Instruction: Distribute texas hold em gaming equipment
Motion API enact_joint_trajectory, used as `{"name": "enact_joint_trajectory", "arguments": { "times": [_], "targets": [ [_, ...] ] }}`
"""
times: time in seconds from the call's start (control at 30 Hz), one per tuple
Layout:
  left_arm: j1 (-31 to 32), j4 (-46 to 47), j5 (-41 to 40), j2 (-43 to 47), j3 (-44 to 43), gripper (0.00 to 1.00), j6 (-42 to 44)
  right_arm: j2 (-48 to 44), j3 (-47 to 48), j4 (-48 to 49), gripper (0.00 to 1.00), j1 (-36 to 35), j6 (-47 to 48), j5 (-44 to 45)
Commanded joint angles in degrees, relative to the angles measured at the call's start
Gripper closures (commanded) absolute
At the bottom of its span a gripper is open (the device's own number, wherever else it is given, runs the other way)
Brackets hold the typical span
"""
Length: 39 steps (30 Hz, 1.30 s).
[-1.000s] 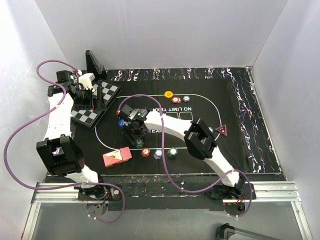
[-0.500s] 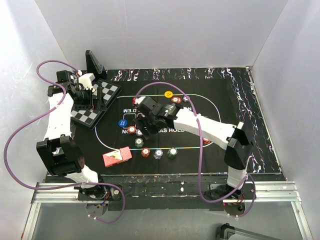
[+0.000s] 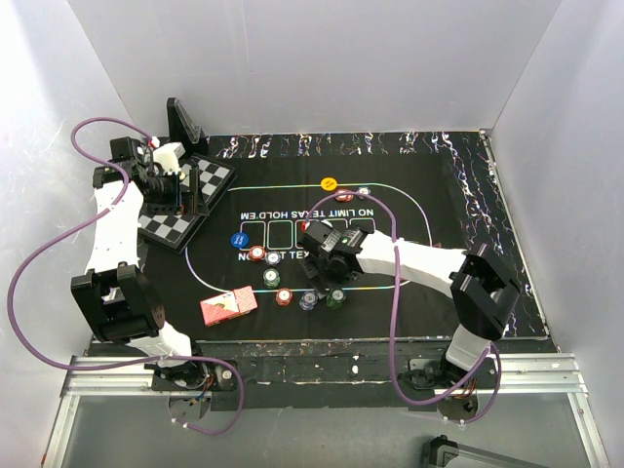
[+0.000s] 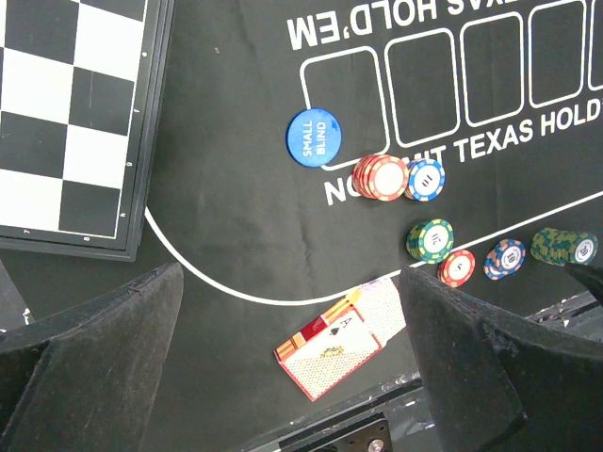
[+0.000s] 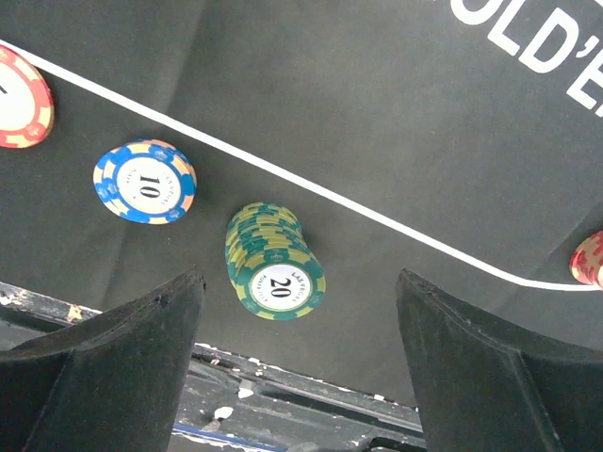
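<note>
The upper chips of the green stack (image 5: pixel 275 264) get my right gripper down around them next, since the stack's top chip already lines up between the gripper's fingers.
My right gripper (image 3: pixel 330 283) is open and empty, low over the mat's near edge. In the right wrist view (image 5: pixel 301 377) a green chip stack (image 5: pixel 275 264) marked 20 lies just ahead of its jaws, with a blue chip (image 5: pixel 145 182) and a red chip (image 5: pixel 19 99) to the left. My left gripper (image 3: pixel 180 200) is open and empty, high over the mat beside the chessboard. Its view shows the blue disc (image 4: pixel 311 137), a red stack (image 4: pixel 381 176), a blue-white chip (image 4: pixel 426 179), a green chip (image 4: pixel 431 239) and the red-backed card box (image 4: pixel 339 344). A yellow disc (image 3: pixel 329 183) lies at the far side. The triangle marker is hidden.
The chessboard (image 3: pixel 213 180) sits at the mat's left far corner under my left arm. The black printed mat (image 3: pixel 458 195) covers the table. A metal rail (image 3: pixel 322 375) runs along the near edge. White walls close in three sides.
My right gripper has swung from beside the blue disc to the right and toward the near edge, over the green stack. The left arm has not moved.
</note>
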State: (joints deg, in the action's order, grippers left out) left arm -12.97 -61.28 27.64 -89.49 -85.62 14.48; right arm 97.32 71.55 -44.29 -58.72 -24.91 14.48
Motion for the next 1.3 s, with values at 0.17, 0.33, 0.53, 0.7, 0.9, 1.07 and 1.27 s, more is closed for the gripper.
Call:
{"name": "enact_joint_trajectory", "arguments": {
  "times": [0.17, 0.33, 0.53, 0.7, 0.9, 1.07, 1.27],
  "targets": [
    [-0.21, -0.25, 1.01, 1.69, -1.92, 0.00, -0.15, 0.15, -1.76, 6.06, 0.10, 0.27, -1.99, -4.28],
    [-0.21, -0.07, 0.75, 1.51, -1.56, 0.00, -0.07, 2.00, -2.90, 7.03, 0.15, 0.45, -2.25, -5.16],
    [-0.30, 0.19, 0.66, 1.69, -1.12, 0.00, -0.07, 2.53, -4.22, 7.64, 0.21, 0.54, -2.69, -5.60],
    [-0.30, 0.37, 0.66, 1.78, -1.21, 0.00, -0.24, 2.35, -4.75, 7.91, 0.28, 0.54, -2.95, -5.87],
    [-0.21, 0.46, 0.66, 1.87, -0.68, 0.00, -0.15, 1.91, -5.02, 8.00, 0.42, 0.54, -3.04, -5.95],
    [-0.21, 0.63, 0.49, 2.04, -0.33, 0.00, -0.15, 1.39, -5.10, 7.82, 0.55, 0.54, -3.22, -5.52],
    [-0.30, 0.63, 0.57, 2.04, -0.33, 0.00, -0.15, 0.68, -5.19, 7.64, 0.74, 0.54, -3.39, -4.90]
  ]
}}
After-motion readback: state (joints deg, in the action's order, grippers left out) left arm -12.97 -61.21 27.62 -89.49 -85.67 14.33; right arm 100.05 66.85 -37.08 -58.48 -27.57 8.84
